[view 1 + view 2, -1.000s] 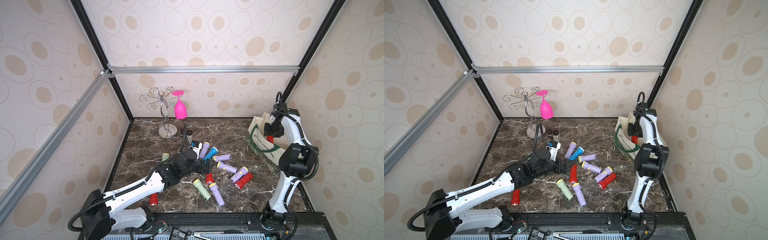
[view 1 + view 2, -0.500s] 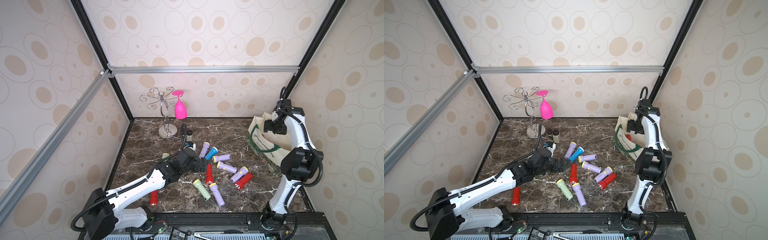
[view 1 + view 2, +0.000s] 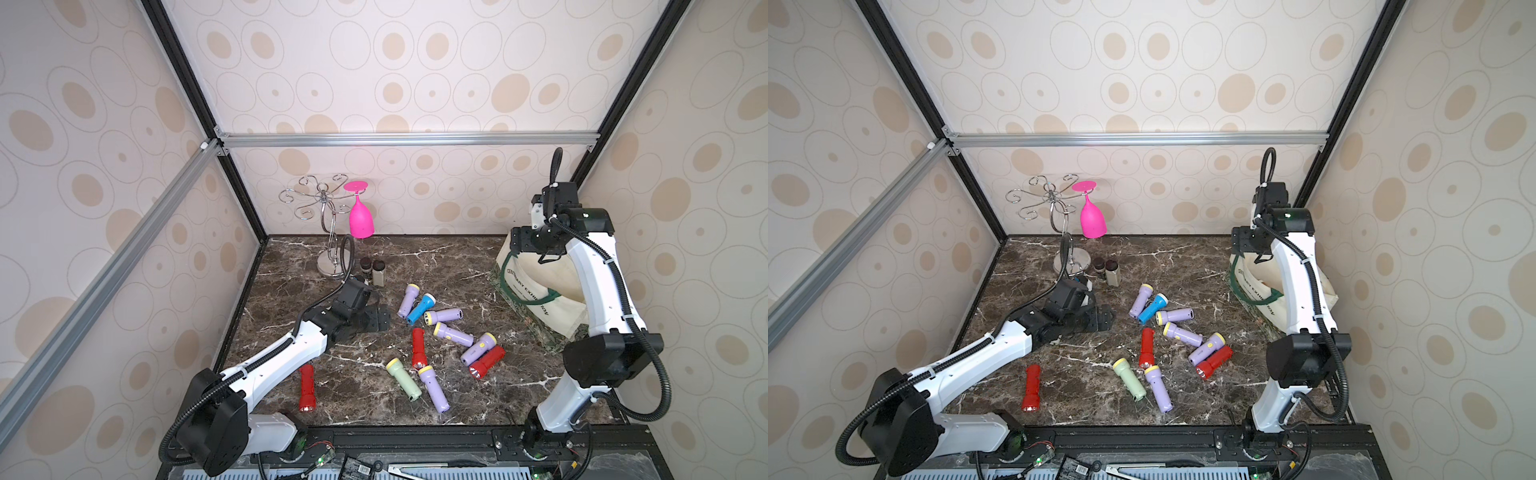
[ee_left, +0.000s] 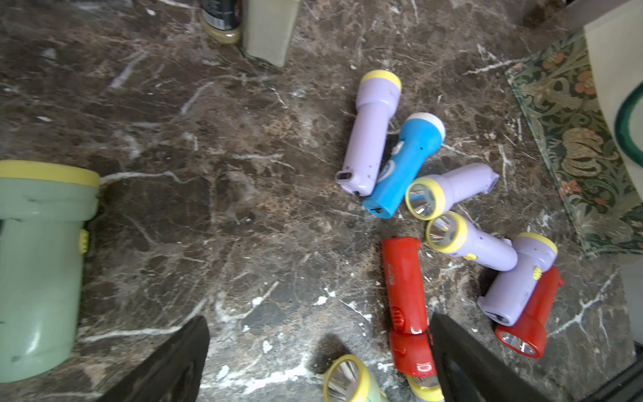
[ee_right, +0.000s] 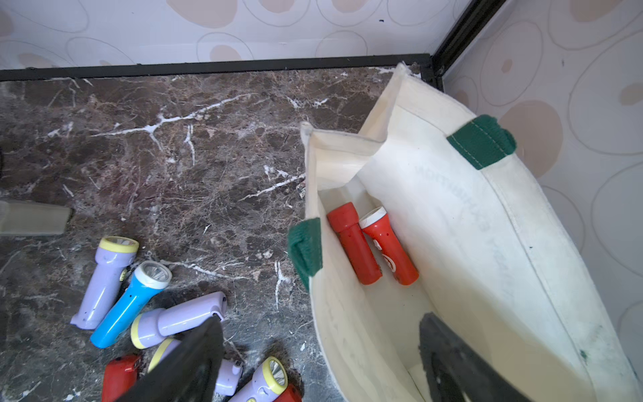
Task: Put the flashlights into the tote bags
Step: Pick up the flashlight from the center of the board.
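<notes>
The left gripper shifts away from the pile and down around the pale green flashlight's handle next, since it hovers over bare marble, with that below and beside.
Several flashlights lie loose mid-table in both top views: a blue one, lilac ones, red ones and a pale green one. One red flashlight lies apart by the front left. The cream tote bag stands at the right. Two red flashlights lie inside it. My right gripper hangs open over the bag's near rim. My left gripper is open and empty, low over bare marble left of the pile. Another pale green flashlight lies beside it.
A chrome glass stand with a pink glass stands at the back left. Two dark-capped jars are just behind my left gripper. A green pattern is printed on the lower side of the bag, which stands close to the right wall.
My right gripper opened above the bag and rose well up; the red flashlight it held now lies inside. My left arm drew back slightly to the left, uncovering the middle red flashlight.
</notes>
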Robot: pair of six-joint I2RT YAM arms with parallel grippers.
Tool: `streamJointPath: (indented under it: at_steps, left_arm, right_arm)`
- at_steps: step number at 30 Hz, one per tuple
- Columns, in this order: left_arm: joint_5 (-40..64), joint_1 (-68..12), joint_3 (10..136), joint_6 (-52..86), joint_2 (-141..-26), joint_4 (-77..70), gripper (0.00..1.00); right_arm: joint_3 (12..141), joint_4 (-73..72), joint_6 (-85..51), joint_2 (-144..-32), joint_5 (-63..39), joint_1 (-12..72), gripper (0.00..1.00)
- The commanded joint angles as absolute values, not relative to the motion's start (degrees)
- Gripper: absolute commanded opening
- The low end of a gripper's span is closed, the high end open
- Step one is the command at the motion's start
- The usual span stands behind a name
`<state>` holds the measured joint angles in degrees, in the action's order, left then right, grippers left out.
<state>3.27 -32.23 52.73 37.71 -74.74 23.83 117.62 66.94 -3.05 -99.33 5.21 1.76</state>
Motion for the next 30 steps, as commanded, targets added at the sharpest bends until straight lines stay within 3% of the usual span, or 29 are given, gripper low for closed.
streamJointPath:
  at_steps: [1, 18, 24, 30]
  left_arm:
    - [3.6, -28.2, 51.9, 32.5, -74.7, 26.1, 0.98]
    - [-0.2, -14.0, 54.1, 22.3, -86.7, 24.7, 0.94]
    - [-1.4, -12.3, 54.9, 20.6, -90.8, 24.9, 0.89]
    - [0.0, -12.3, 53.4, 20.8, -92.9, 24.0, 0.83]
  right_arm:
    - [118.8, 70.0, -4.8, -96.3, 7.0, 6.1, 0.99]
    - [111.0, 67.4, -16.1, -94.2, 1.2, 35.5, 0.99]
    - [105.4, 63.4, -19.2, -93.0, -1.2, 38.7, 0.99]
    - [107.7, 66.1, -16.3, -94.2, 1.7, 38.8, 0.99]
